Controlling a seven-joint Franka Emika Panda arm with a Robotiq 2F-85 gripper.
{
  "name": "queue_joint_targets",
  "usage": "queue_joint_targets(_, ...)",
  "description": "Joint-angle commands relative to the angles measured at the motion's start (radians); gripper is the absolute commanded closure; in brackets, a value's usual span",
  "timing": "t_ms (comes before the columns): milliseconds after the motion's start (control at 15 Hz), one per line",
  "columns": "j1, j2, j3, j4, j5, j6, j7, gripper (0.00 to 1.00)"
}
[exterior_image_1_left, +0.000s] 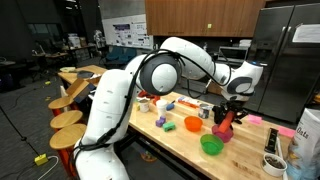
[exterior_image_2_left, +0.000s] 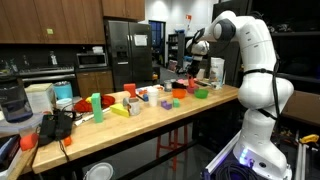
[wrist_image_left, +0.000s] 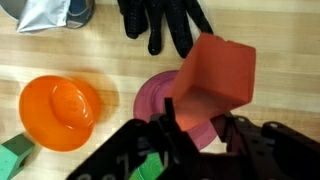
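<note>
The magenta bowl (wrist_image_left: 157, 96) is below my gripper and to its left in the wrist view, so I need to move my gripper gently down and to that side to let go of the red-orange block (wrist_image_left: 215, 72).
My gripper (wrist_image_left: 198, 120) is shut on the upper end of a red-orange block (wrist_image_left: 215, 72), which hangs tilted above a magenta bowl (wrist_image_left: 150, 98) on the wooden table. In the wrist view the block covers most of that bowl. In an exterior view the gripper (exterior_image_1_left: 231, 105) holds the red block (exterior_image_1_left: 223, 118) just over the magenta bowl (exterior_image_1_left: 226, 134) near the table's far end. An orange bowl (wrist_image_left: 60, 112) sits beside the magenta one. A green bowl (exterior_image_1_left: 211, 145) lies close to the table's front edge.
A black glove (wrist_image_left: 160, 22) and a silver bag (wrist_image_left: 45, 12) lie beyond the bowls. Coloured blocks and cups (exterior_image_1_left: 163, 122) are scattered along the wooden table (exterior_image_1_left: 175, 145). Round stools (exterior_image_1_left: 68, 118) stand at one side. A fridge (exterior_image_2_left: 130, 55) stands behind.
</note>
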Motion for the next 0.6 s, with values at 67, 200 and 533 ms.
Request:
queue_joint_targets(67, -0.022, 0.026, 0.02, 0.049, 0.015, -0.057, -0.032, 0.84)
queue_joint_targets(200, -0.021, 0.032, 0.019, 0.058, 0.009, -0.076, -0.032, 0.84)
queue_joint_targets(533, -0.022, 0.049, 0.019, 0.083, 0.003, -0.14, -0.039, 0.84)
